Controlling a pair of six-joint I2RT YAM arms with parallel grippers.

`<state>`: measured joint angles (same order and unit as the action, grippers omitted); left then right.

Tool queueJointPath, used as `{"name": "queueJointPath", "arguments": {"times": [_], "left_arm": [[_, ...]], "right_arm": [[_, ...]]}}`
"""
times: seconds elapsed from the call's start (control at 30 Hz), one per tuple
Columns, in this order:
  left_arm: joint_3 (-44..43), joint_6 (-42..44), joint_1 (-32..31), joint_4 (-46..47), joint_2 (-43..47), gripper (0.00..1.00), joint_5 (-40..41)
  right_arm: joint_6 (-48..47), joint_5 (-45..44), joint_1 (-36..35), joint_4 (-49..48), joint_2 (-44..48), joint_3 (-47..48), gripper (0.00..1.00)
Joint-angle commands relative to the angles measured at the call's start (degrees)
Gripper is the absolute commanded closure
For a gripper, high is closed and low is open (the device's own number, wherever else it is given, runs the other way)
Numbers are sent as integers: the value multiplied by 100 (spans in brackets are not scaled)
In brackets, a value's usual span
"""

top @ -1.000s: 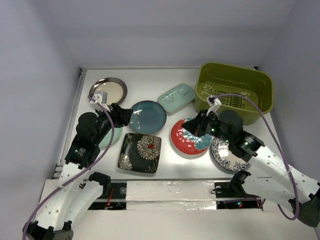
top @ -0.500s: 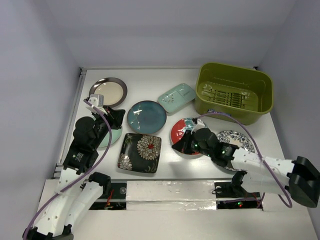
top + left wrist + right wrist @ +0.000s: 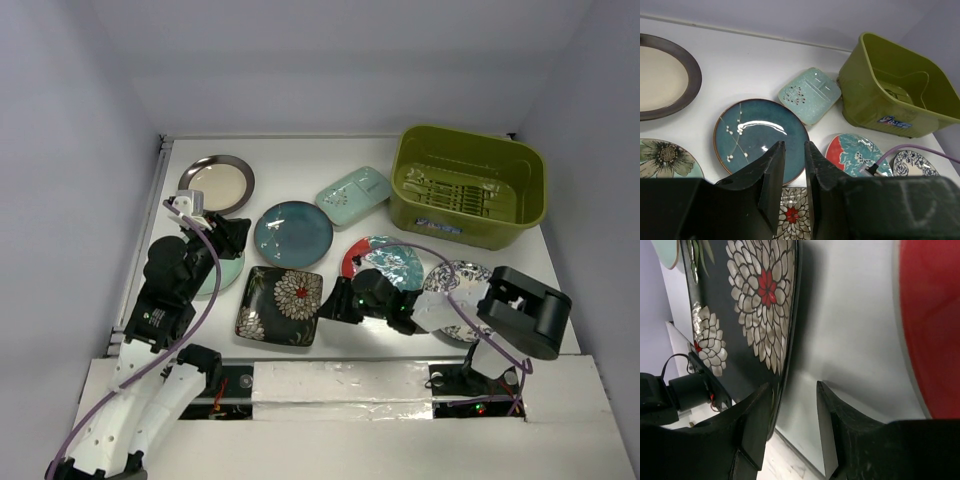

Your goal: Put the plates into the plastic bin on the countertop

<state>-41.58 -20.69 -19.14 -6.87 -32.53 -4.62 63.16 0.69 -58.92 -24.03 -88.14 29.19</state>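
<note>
My right gripper slides farther onto the black plate's rim (image 3: pixel 319 306) (image 3: pixel 785 368) facing the red plate and closes next, since that rim runs between the open fingers.
On the white countertop (image 3: pixel 300 160) lie several plates: dark teal round (image 3: pixel 293 233), black square floral (image 3: pixel 280 304), red-and-teal (image 3: pixel 388 262), blue-floral white (image 3: pixel 452 285), mint rectangular (image 3: pixel 352 195), cream metal-rimmed (image 3: pixel 215 183), and mint round (image 3: pixel 222 272), which is half under my left arm. The olive plastic bin (image 3: pixel 468 185) stands at the back right with no plate in it. My left gripper (image 3: pixel 794 145) hovers over the teal plate (image 3: pixel 755 135), its jaws narrowly apart and holding nothing. My right gripper (image 3: pixel 794 385) is open and low, one finger against the right rim of the black plate (image 3: pixel 755 300).
A metal rail (image 3: pixel 150 230) runs along the countertop's left edge. The right arm's purple cable (image 3: pixel 455 290) loops over the blue-floral plate. Bare surface lies between the black plate and the red plate (image 3: pixel 935 315). Grey walls enclose the back and sides.
My right arm swung down and left from the red-and-teal plate to the black plate's right edge, and its jaws opened. The left jaws closed, then parted slightly, and the arm drew back a little.
</note>
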Motion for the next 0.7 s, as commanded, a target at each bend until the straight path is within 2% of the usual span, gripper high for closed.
{"name": "queueJointPath", "arguments": {"times": [0.0, 0.27, 0.37, 0.5, 0.6, 0.67], "left_arm": [[19, -23, -20, 195, 45, 80, 49], [36, -32, -20, 239, 107, 79, 137], [28, -23, -20, 248, 63, 79, 137], [27, -23, -20, 248, 63, 79, 137], [19, -23, -20, 239, 98, 79, 155], [19, -14, -20, 248, 142, 79, 181]], "right_arm": [[136, 63, -24, -1033, -282, 306, 53], [250, 177, -24, -1542, -1090, 447, 56], [390, 300, -24, -1877, -1399, 439, 62], [522, 169, -24, -1913, -1373, 307, 86], [453, 28, -24, -1528, -935, 184, 100], [356, 2, -24, -1281, -401, 131, 100]]}}
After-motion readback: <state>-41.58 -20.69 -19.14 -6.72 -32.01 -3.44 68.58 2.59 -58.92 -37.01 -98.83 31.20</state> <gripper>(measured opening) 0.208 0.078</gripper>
